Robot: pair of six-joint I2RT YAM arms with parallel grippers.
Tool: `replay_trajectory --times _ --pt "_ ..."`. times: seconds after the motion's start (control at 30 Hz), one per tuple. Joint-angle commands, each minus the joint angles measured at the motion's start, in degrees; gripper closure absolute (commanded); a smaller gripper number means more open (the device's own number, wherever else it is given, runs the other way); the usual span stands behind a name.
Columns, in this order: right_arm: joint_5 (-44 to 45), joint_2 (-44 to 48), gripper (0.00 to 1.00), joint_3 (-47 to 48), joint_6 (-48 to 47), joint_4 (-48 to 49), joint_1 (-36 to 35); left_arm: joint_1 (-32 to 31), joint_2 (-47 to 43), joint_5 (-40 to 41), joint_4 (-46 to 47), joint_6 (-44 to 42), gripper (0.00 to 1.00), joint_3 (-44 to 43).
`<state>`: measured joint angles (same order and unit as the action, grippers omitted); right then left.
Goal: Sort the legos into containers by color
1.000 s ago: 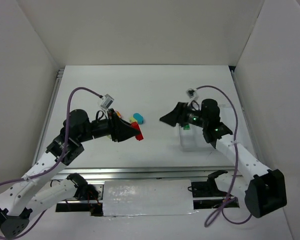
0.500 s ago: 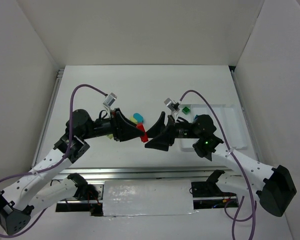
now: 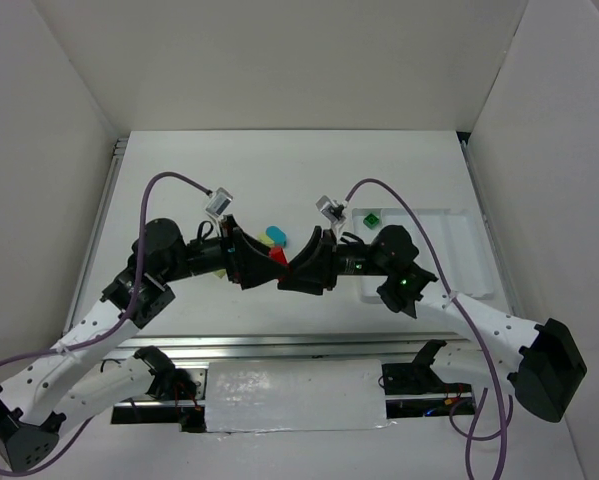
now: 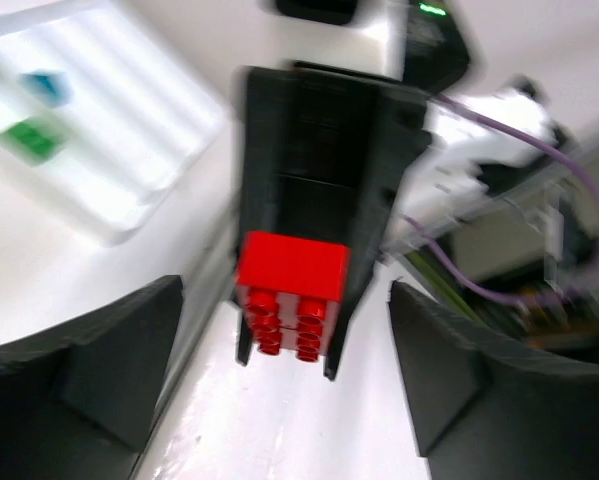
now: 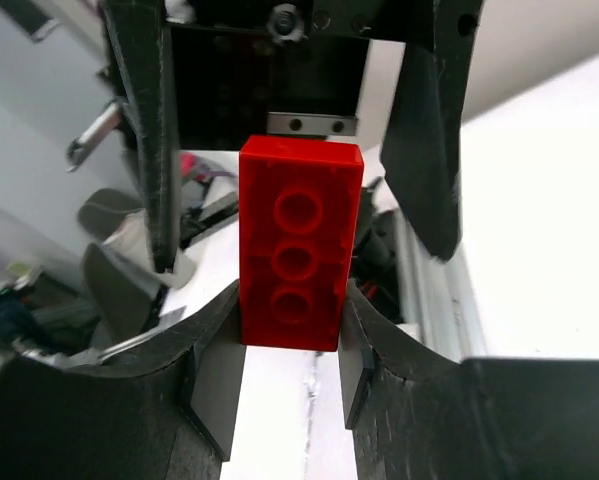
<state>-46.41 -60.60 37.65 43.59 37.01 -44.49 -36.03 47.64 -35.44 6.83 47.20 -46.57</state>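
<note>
My right gripper swings over an empty tray compartment (image 3: 436,229) next, below it and to its right in the top view, and turns its fingers down to release.
A red lego (image 3: 277,255) hangs above the table's middle, between the two grippers. My right gripper (image 5: 291,370) is shut on its sides (image 5: 299,245). My left gripper (image 4: 284,380) stands open around the same brick (image 4: 291,290), fingers (image 5: 139,130) well apart from it. In the top view both grippers meet nose to nose, the left (image 3: 254,265) and the right (image 3: 301,268). A teal lego (image 3: 277,235) and a pale yellow lego (image 3: 269,243) lie on the table just behind them. The white tray of containers (image 3: 474,250) is to the right, holding a green lego (image 3: 371,218).
In the left wrist view the tray (image 4: 129,130) shows a green brick (image 4: 24,140) and a teal brick (image 4: 44,85) in separate compartments. Purple cables loop over both arms. White walls close in the table on three sides.
The right gripper swung left from the tray to the red lego and closed on it. The left gripper, shut on it before, has opened.
</note>
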Motion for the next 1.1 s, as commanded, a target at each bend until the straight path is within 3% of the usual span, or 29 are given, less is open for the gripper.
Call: replay_trajectory --times 0.0,0.07,0.2,0.23,0.3,0.33,0.4,0.43,0.53,0.67,1.07 --pt "6.1 -0.8 1.0 3.1 -9.5 -8.4 0.4 0.0 -0.5 15.1 -16.3 -6.0 0.0 -4.8" --pt "8.3 -2.8 1.0 2.2 -11.4 -13.8 2.7 0.0 -0.4 22.9 -23.0 -7.2 0.01 -7.7" --pt "11.5 -5.3 1.0 -1.9 -5.0 -16.4 17.7 0.0 -0.9 45.2 -38.2 -3.9 0.0 -11.3" --pt "15.1 -5.2 1.0 -1.1 -4.0 -23.6 19.9 0.0 -1.3 51.5 -42.1 -3.3 0.01 -11.4" --pt "25.9 -4.9 1.0 2.1 -3.9 -34.3 23.4 0.0 -2.2 55.5 -44.4 -2.8 0.0 -11.1" --pt "39.5 -5.1 1.0 6.5 -4.0 -44.4 25.9 0.0 -3.2 56.6 -45.0 -3.1 0.0 -10.7" --pt "52.5 -8.8 1.0 11.1 -2.1 -53.0 28.7 0.0 -3.4 57.3 -46.4 -4.6 0.0 -10.1" --pt "56.7 -12.1 1.0 14.6 -1.9 -57.1 33.5 0.0 -3.3 57.0 -47.0 -5.4 0.01 -9.9" --pt "55.7 -17.3 1.0 18.4 -1.5 -58.7 42.4 0.0 -3.3 55.7 -48.2 -7.0 0.0 -8.6" --pt "59.1 -21.9 1.0 22.1 -1.3 -59.5 47.4 0.0 -5.1 53.6 -47.7 -8.5 0.0 -5.6" --pt "55.3 -32.4 1.0 27.7 -4.0 -61.3 55.7 0.0 -5.7 48.8 -45.4 -10.0 0.0 -3.7"
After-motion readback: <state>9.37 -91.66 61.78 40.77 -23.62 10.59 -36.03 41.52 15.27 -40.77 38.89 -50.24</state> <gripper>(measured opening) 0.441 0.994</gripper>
